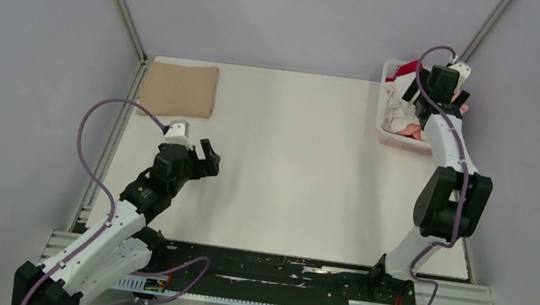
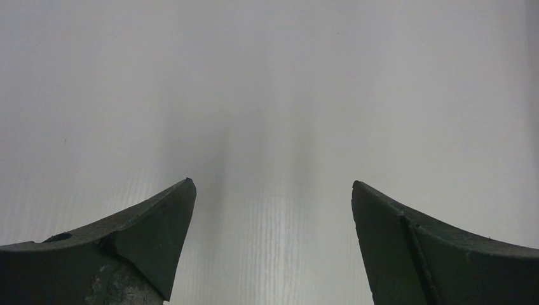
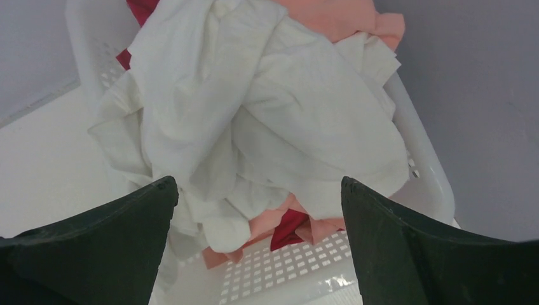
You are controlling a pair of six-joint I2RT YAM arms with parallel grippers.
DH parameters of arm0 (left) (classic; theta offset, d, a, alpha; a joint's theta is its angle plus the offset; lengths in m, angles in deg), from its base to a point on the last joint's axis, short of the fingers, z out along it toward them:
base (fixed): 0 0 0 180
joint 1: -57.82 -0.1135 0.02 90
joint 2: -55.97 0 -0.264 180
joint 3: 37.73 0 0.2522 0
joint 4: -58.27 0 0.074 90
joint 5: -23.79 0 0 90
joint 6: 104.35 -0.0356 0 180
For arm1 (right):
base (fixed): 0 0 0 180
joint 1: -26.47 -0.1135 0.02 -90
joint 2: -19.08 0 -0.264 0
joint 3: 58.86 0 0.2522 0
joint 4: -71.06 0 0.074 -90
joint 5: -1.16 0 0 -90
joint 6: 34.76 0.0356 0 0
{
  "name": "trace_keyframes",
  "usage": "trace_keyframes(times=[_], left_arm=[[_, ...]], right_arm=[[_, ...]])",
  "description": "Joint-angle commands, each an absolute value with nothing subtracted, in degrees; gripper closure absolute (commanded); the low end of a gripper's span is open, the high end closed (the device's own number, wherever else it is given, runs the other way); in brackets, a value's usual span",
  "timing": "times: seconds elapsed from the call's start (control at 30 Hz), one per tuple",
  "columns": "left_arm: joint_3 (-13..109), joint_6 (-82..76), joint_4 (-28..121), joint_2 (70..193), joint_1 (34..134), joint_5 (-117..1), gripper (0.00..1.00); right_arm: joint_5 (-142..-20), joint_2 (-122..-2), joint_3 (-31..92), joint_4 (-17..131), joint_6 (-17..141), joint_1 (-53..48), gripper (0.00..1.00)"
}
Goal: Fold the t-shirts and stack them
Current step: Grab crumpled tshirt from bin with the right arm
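Observation:
My right gripper lowers into the basket onto the middle fold of the white t-shirt (image 3: 254,108) next and closes, since that shirt lies atop the pink and red ones.
A folded tan t-shirt (image 1: 180,89) lies at the table's far left corner. A white lattice basket (image 1: 385,133) at the far right holds a crumpled white t-shirt (image 3: 254,108), a salmon pink one (image 3: 343,19) and a red one (image 3: 289,230). My right gripper (image 3: 259,190) hangs open just above the heap in the basket, holding nothing; in the top view it (image 1: 434,85) is over the basket. My left gripper (image 1: 209,157) is open and empty over the bare table left of centre; in its wrist view its fingers (image 2: 152,222) frame only table. No grey-blue shirt shows.
The white table (image 1: 288,170) is walled by grey panels at the back and both sides. A black rail (image 1: 269,271) with the arm bases runs along the near edge. The basket's rim (image 3: 419,152) stands next to the right wall.

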State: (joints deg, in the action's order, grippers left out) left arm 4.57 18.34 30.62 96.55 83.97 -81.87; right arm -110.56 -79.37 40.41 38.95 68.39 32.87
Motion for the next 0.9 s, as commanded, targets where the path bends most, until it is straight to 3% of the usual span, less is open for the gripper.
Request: trace_keyframes(times=[0.0, 0.17, 0.37, 0.43, 0.77, 0.87], left_arm=[[5.62, 17.33, 32.96, 98.83, 83.95, -84.26, 0.00], [6.18, 17.44, 33.13, 101.17, 83.95, -84.25, 0.00], [6.43, 17.82, 32.92, 102.13, 83.95, -83.77, 0.00], [6.35, 17.85, 33.02, 102.06, 84.00, -83.53, 0.00], [6.07, 19.16, 32.56, 100.23, 84.00, -81.50, 0.00], [5.70, 19.39, 32.41, 98.66, 84.01, -81.15, 0.00]], right_arm=[[-99.78, -87.87, 49.51, 38.31, 63.05, 34.61, 0.03], [-99.02, -99.00, 59.64, 38.22, 64.28, 34.58, 0.14], [-103.69, -102.98, 64.29, 38.31, 66.34, 33.99, 0.73], [-106.06, -101.76, 64.41, 38.25, 66.36, 33.88, 0.84], [-111.82, -88.43, 66.94, 38.45, 61.03, 33.83, 1.00], [-110.30, -84.92, 68.47, 38.60, 59.52, 33.85, 1.00]])
